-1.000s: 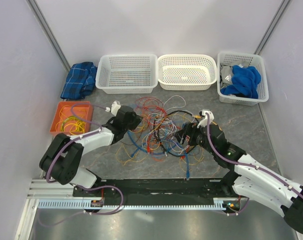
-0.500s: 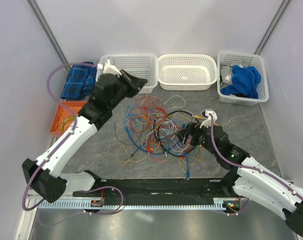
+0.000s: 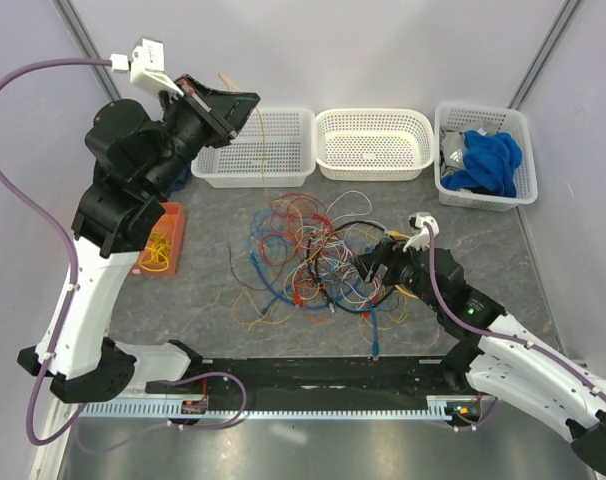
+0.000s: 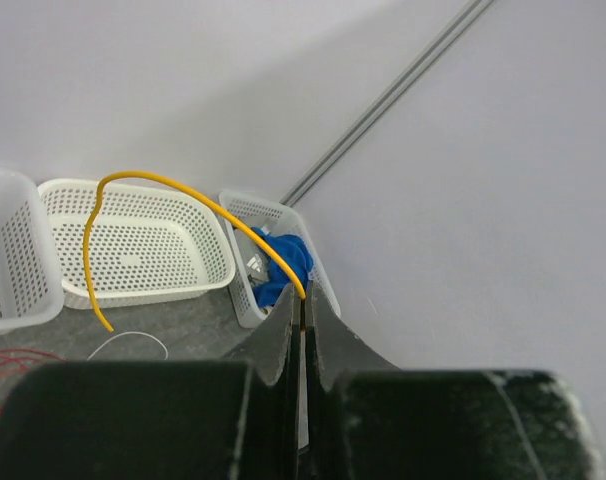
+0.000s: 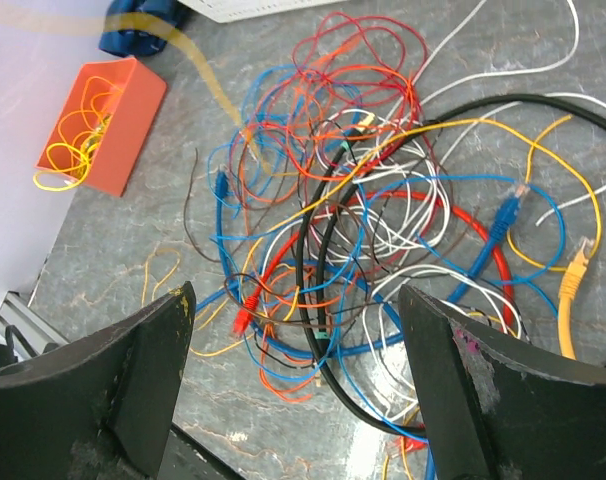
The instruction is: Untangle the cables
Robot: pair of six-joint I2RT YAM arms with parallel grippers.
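I will move my right gripper down, outward and left in the top view, onto the hanging yellow wire, as my left gripper holds it above the jumble.
The cables (image 3: 318, 255) lie in a jumble on the grey table: red, blue, orange, white and yellow wires plus a thicker black loop (image 3: 355, 226). My left gripper (image 3: 241, 104) is raised high over the left white basket. In the left wrist view it (image 4: 305, 296) is shut on one thin yellow wire (image 4: 153, 180), which arcs out and hangs free. My right gripper (image 3: 375, 266) is open and empty, low over the right side of the jumble. The right wrist view shows its jaws (image 5: 295, 295) wide apart above the black cable (image 5: 308, 280) and the tangle (image 5: 363, 190).
Three white baskets stand along the back: left (image 3: 283, 172), middle (image 3: 373, 145), and right (image 3: 523, 185) holding a blue cloth (image 3: 488, 160). An orange bin (image 3: 173, 215) with yellow wires sits at the left. Loose yellow and blue plugs (image 5: 573, 270) lie at the right.
My left arm has lifted from the left edge of the jumble to high at the back left, carrying the yellow wire clear. My right gripper has stayed about where it was.
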